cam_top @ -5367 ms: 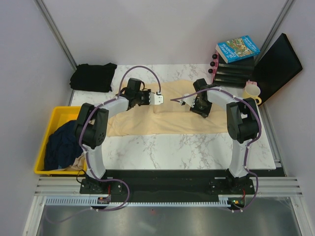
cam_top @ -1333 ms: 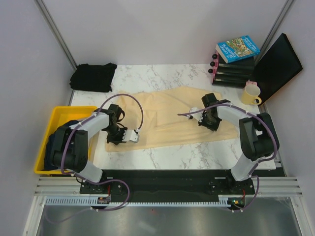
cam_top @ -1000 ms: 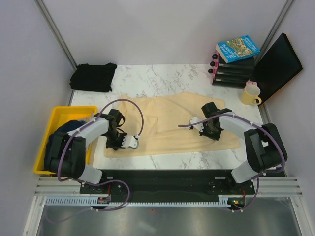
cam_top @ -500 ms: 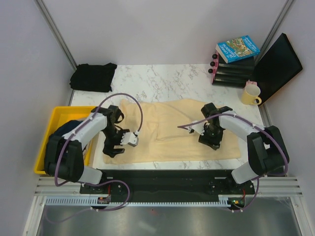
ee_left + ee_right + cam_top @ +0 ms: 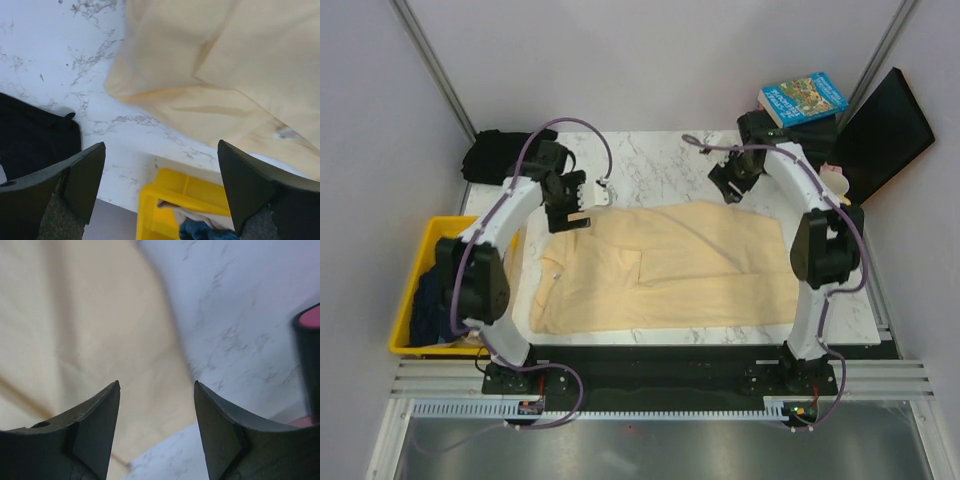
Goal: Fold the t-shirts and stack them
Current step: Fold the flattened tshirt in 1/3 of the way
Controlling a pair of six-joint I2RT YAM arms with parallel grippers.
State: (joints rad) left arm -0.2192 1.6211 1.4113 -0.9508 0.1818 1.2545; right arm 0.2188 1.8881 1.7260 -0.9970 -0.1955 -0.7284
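I will next lower my right gripper to the cream shirt's far edge (image 5: 722,205) (image 5: 173,338) and grab the cloth.
A large cream-yellow t-shirt (image 5: 670,265) lies spread flat across the front half of the marble table (image 5: 650,160). A black t-shirt (image 5: 508,158) is bunched at the back left corner. A dark navy one (image 5: 432,300) sits in the yellow bin (image 5: 450,228). My left gripper (image 5: 570,210) hangs open over the cream shirt's back left corner, with nothing between its fingers (image 5: 270,200). The left wrist view shows the cream shirt (image 5: 225,75), the black shirt (image 5: 30,135) and the bin (image 5: 185,195). My right gripper (image 5: 728,188) is open and empty above the cream shirt's (image 5: 75,330) back right edge.
A book lies on a black rack at the back right, beside a leaning black board (image 5: 882,125). A yellow mug (image 5: 834,184) stands partly behind the right arm. A pink-topped black object (image 5: 310,340) is close to the right gripper.
Both grippers pulled the cream shirt toward the near edge, opened and let it go. Both arms then swung to the back of the table. The shirt now lies flatter.
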